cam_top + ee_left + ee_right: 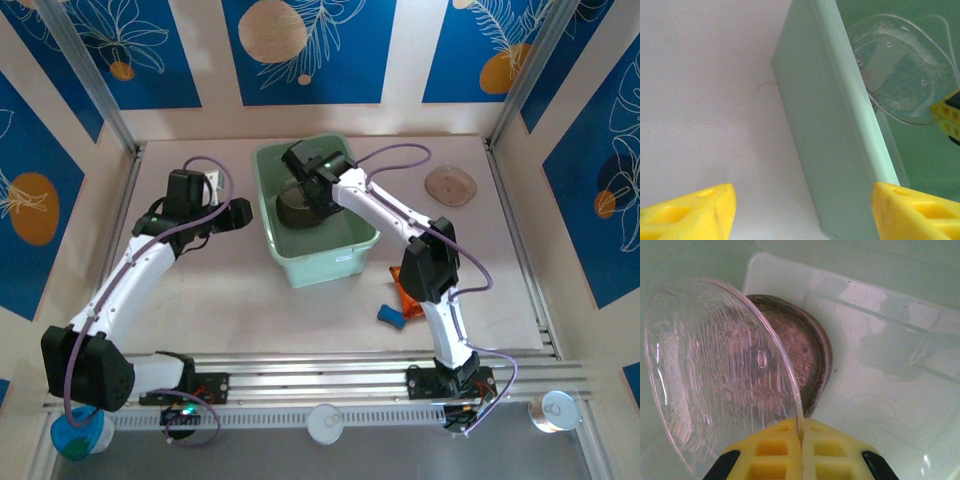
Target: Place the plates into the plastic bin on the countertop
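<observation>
My right gripper will move down toward the stack of smoky-brown plates next and let go of the clear plate's rim, because the clear plate still hangs tilted above the stack.
The mint-green plastic bin [300, 268] stands mid-countertop [200, 290]. My right gripper [312, 188] reaches down into it, shut on the rim of a clear plate [715, 375] held tilted on edge. Just behind that plate, a stack of smoky-brown plates [805, 352] lies on the bin floor [880, 390]. Another plate [450, 185] rests flat on the countertop at the back right. My left gripper [240, 213] hovers open beside the bin's left wall [825, 130], nothing between its fingers [690, 215]. Over that wall, the left wrist view shows the clear plate [900, 65].
An orange-red packet [405, 295] and a small blue object [390, 316] lie right of the bin, near the right arm. A metal rail [330, 365] runs along the front edge. Beyond it sit a blue cup [80, 432] and a metal can [555, 410].
</observation>
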Controlling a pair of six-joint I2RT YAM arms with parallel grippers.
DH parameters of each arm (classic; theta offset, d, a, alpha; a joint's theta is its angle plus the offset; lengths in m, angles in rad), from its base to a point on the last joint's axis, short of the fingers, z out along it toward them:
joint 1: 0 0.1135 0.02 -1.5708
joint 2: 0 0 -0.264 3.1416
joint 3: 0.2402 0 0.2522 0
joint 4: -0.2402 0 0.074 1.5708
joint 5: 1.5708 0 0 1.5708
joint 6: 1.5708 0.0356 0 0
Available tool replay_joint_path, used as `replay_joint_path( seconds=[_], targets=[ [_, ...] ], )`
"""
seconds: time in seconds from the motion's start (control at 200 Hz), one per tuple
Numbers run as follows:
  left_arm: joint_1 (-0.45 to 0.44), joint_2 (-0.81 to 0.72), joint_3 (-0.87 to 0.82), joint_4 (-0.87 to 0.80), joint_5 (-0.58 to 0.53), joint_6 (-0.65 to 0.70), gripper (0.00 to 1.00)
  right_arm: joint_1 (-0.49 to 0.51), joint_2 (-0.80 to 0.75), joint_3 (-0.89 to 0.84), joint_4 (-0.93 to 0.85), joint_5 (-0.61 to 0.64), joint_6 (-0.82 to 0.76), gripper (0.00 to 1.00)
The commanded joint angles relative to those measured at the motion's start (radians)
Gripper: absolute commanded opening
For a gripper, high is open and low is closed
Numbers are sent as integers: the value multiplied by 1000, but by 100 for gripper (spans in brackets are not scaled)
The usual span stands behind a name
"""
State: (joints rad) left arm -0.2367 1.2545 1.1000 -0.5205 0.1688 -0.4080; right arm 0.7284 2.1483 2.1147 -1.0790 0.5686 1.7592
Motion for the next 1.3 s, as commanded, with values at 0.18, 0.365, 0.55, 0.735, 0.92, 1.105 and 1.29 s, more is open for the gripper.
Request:
replay_joint_path(
  seconds=[0.18,0.365,0.55,0.735,0.92,1.105,1.29],
  targets=[
    [49,30,131,-102,23,64,73,25,161,195,-143,36,115,0],
    [61,18,113,-113,24,74,73,19,228,237,-147,24,143,0],
    [68,6,101,-119,21,78,73,16,278,263,-129,40,157,0],
    [72,10,103,-127,20,86,73,12,322,286,-116,51,176,3],
    [71,13,97,-127,18,89,73,8,325,291,-113,69,163,19],
    [71,15,95,-125,24,83,73,11,294,303,-61,56,63,49],
    [71,11,104,-128,21,85,73,23,219,288,-75,82,13,75]
  ],
)
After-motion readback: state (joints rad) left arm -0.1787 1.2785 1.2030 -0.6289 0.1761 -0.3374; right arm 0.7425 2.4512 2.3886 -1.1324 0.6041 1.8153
